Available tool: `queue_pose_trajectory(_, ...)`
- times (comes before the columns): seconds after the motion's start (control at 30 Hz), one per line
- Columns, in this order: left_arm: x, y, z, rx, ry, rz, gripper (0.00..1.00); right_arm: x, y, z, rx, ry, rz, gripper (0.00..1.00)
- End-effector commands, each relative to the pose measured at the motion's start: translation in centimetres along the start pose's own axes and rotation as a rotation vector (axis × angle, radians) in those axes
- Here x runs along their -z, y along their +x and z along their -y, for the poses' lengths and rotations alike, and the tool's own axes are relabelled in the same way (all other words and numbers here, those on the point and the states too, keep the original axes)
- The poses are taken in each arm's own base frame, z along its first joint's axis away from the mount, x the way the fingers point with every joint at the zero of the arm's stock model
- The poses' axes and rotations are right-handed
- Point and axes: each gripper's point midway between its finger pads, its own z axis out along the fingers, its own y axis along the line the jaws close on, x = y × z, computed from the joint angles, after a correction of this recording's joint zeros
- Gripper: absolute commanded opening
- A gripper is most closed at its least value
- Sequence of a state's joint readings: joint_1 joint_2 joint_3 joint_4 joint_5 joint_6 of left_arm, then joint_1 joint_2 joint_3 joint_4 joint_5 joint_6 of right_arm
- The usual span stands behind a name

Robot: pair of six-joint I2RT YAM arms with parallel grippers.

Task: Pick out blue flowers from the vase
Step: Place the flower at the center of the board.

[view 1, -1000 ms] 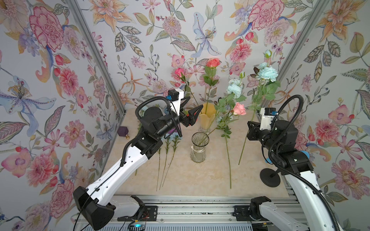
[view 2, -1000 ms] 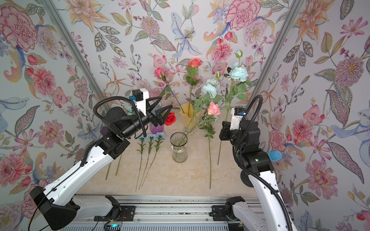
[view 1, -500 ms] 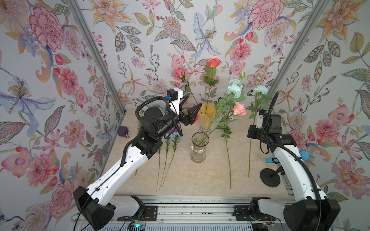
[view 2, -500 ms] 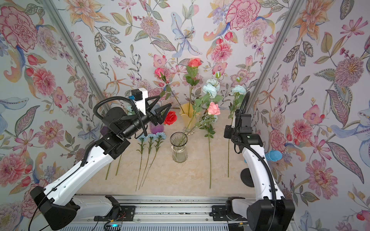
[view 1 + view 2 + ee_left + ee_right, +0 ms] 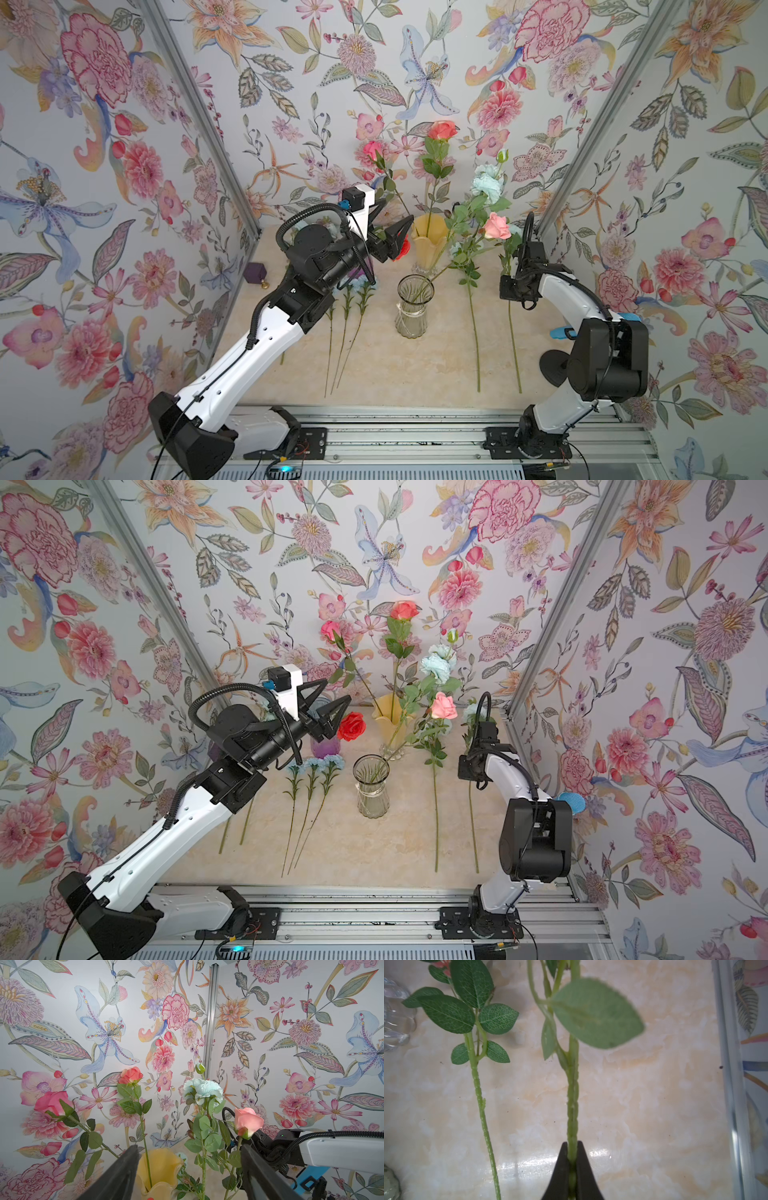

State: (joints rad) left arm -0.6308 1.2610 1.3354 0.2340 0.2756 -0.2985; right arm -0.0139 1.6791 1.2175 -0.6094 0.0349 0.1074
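Note:
The robot's right gripper needs to lower the green stem [image 5: 514,353] toward the lying stem next and release it there, because bare tabletop lies open below, beside that lying stem.
The clear glass vase [image 5: 411,309] stands mid-table. A leafy blue flower spray [image 5: 485,187] leans out of it to the right, beside a pink rose [image 5: 496,226]. My right gripper [image 5: 572,1148] is shut on the green stem [image 5: 572,1095] of another blue flower, low over the table at the right. That stem [image 5: 514,353] runs toward the front edge. My left gripper [image 5: 338,690] hangs open and empty, raised just left of the yellow vase [image 5: 390,725]. Three blue flowers [image 5: 316,764] lie left of the glass vase, and one more stem [image 5: 473,332] lies right of it.
The yellow vase holds a coral rose [image 5: 442,129] and a pink rose [image 5: 372,148]. A red rose [image 5: 351,726] sits in a purple vase [image 5: 326,746] under my left gripper. A blue microphone [image 5: 627,318] on a black stand [image 5: 552,368] is at the right wall.
My right arm has brought the held blue flower down from upright and high to low over the table at the right. The left gripper has hardly moved.

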Motion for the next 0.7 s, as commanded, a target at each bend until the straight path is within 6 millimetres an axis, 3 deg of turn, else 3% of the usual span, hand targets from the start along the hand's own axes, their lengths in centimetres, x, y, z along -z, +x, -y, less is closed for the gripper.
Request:
queue_pose_trajectory(0.0, 0.8, -1.2, -0.5, -0.032, -0.022, 0.037, 0.79, -1.3, -0.5, -0.2, 0.008, -0.023, -0.017, 0.0)
queue_pose_trajectory(0.3, 1.0, -1.3, -0.5, -0.029, -0.02, 0.04, 0.79, -5.2, -0.8, -1.4, 0.0, -0.077, -0.052, 0.0)
queue_pose_trajectory(0.67, 1.1, -1.4, -0.4, -0.027, -0.018, 0.045, 0.8, -7.0, -1.6, -3.4, -0.008, -0.148, -0.07, 0.0)
